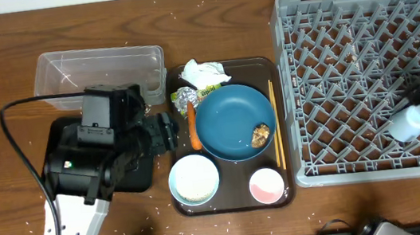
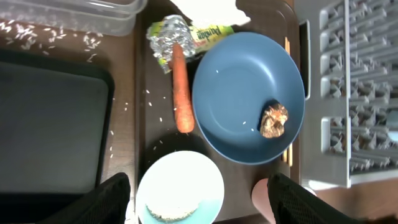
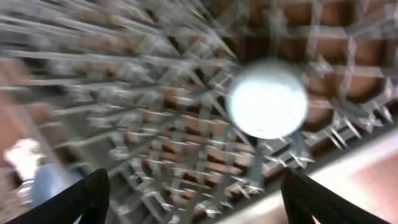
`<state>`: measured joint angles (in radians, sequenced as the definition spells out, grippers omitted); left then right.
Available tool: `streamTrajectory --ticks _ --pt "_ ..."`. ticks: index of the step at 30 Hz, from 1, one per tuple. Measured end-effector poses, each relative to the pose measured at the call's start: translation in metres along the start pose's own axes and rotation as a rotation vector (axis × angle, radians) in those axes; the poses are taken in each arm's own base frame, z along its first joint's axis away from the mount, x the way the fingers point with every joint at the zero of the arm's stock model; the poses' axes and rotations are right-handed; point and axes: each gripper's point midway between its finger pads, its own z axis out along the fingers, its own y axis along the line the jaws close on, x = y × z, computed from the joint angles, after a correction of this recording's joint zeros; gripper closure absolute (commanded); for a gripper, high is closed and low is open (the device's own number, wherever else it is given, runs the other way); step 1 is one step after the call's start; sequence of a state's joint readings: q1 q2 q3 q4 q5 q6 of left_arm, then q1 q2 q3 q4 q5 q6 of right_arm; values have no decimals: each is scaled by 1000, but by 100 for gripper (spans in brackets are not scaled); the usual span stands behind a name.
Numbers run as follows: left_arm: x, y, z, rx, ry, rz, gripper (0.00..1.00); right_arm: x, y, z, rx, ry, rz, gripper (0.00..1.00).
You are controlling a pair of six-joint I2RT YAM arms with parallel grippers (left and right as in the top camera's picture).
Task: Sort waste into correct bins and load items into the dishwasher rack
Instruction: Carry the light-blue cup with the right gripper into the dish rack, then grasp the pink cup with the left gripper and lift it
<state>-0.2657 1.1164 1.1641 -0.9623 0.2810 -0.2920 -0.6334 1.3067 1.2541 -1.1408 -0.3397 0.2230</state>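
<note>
The cup's opening faces up. My left gripper will next move back past the white bowl, turning on its way down to the pink-lined cup's rim (image 1: 257, 185) (image 2: 258, 196).
My left gripper (image 2: 202, 202) is open above the brown serving tray, its fingers either side of the white bowl (image 2: 180, 190), which holds a patch of rice. Beyond the bowl lie the orange carrot piece (image 2: 181, 93), the foil ball (image 2: 166, 36), the yellow-green wrapper (image 2: 211, 32) and the blue plate (image 2: 249, 96) with a brown food lump (image 2: 274, 120). Crumpled tissue (image 1: 205, 73) sits at the tray's back. The chopsticks (image 1: 275, 121) lie right of the plate. My right gripper (image 3: 196, 202) is open over the dishwasher rack (image 1: 346, 45), clear of a small white cup (image 3: 268, 98) resting in it.
The clear tub (image 1: 100, 71) stands at the back left. The black tray (image 2: 50, 124) lies left of the serving tray (image 1: 272, 66), mostly under my left arm. A pink-lined cup (image 1: 266, 185) sits on the serving tray's front right. Rice grains are scattered over the table.
</note>
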Motion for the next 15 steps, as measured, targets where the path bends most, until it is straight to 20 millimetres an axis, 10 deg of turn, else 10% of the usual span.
streamTrajectory --ticks 8,15 --pt "37 -45 11 58 107 252 28 14 74 -61 -264 -155 -213 18" --pt "73 -90 46 86 211 489 28 22 86 -63 -293 -144 -257 16"
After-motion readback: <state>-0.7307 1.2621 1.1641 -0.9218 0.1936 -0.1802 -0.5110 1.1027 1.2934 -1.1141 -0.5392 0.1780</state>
